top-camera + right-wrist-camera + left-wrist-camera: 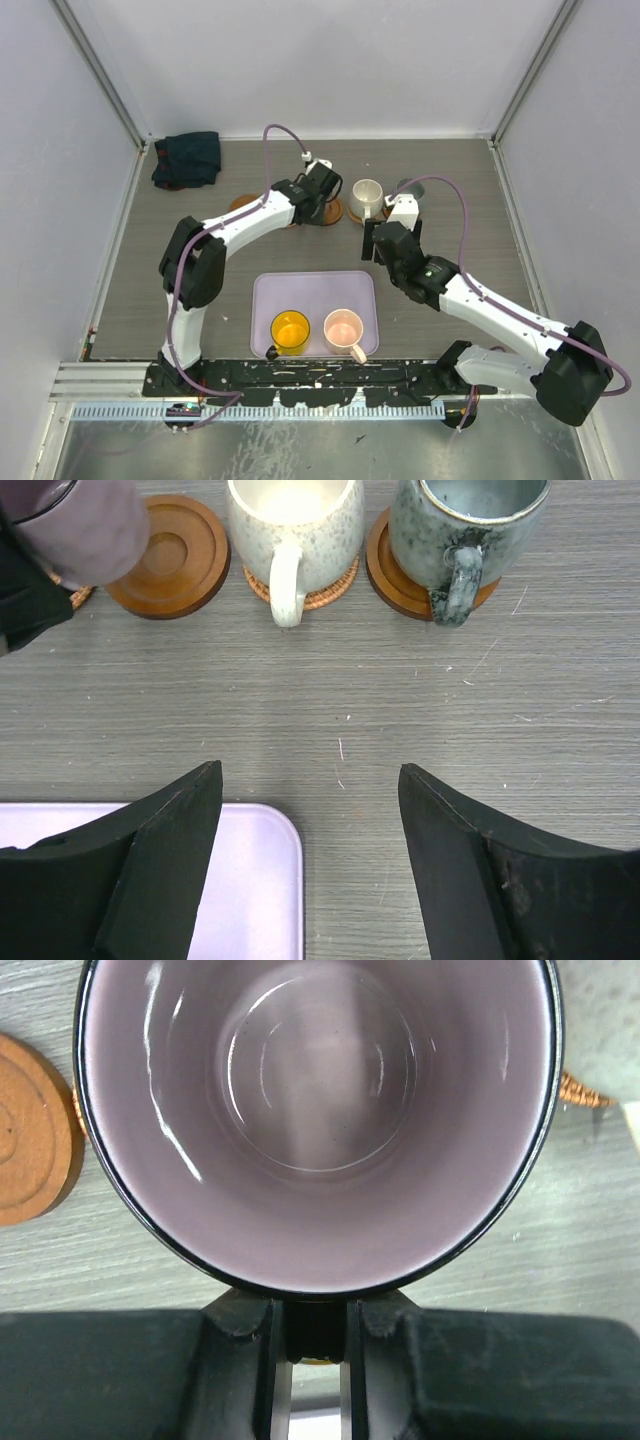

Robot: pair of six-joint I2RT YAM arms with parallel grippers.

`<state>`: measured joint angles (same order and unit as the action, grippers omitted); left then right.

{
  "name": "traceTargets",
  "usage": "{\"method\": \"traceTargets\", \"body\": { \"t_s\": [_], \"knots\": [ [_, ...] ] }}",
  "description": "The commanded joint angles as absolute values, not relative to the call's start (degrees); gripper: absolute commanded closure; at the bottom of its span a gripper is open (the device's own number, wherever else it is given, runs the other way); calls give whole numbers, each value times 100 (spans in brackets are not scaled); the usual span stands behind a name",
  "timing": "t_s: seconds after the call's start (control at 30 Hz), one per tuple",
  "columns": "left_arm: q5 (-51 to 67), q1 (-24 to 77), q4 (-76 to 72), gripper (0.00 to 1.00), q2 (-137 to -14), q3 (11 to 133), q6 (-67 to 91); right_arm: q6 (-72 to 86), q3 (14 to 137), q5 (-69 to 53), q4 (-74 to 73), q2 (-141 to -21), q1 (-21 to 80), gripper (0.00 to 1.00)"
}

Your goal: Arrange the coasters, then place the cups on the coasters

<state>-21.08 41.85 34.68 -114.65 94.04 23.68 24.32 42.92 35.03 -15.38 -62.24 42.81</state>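
I should move my left gripper toward the cream cup next, and then I should lower the purple cup onto the dark coaster beside the cream cup.
My left gripper is shut on the handle of the purple cup, whose mouth fills the left wrist view. It hangs over a woven coaster; I cannot tell whether they touch. Beside it lies a bare orange-brown coaster. The cream cup stands on a woven coaster and the grey-green cup on a brown coaster. My right gripper is open and holds nothing, high over the table in front of them. The yellow cup and pink cup stand in the lavender tray.
Another orange-brown coaster lies bare next to the purple cup. A dark cloth is bunched in the back left corner. White walls enclose the table on three sides. The tray's corner lies under my right gripper's left finger.
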Motion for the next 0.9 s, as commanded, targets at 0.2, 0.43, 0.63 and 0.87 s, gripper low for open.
{"method": "traceTargets", "body": {
  "t_s": [0.2,0.43,0.63,0.87],
  "knots": [
    [-2395,4118,3288,100,-12075,10404,2834,2324,4447,3633,-1477,-6106,4331,25],
    [-2287,4119,3159,100,-12205,10476,2943,2297,4465,3531,-1444,-6200,4333,25],
    [-2176,4120,2929,100,-12217,10398,3013,2264,4443,3498,-1428,-6225,4331,25],
    [-2120,4114,2868,100,-12382,10528,3058,2250,4421,3448,-1420,-6220,4331,25]
  ]
}}
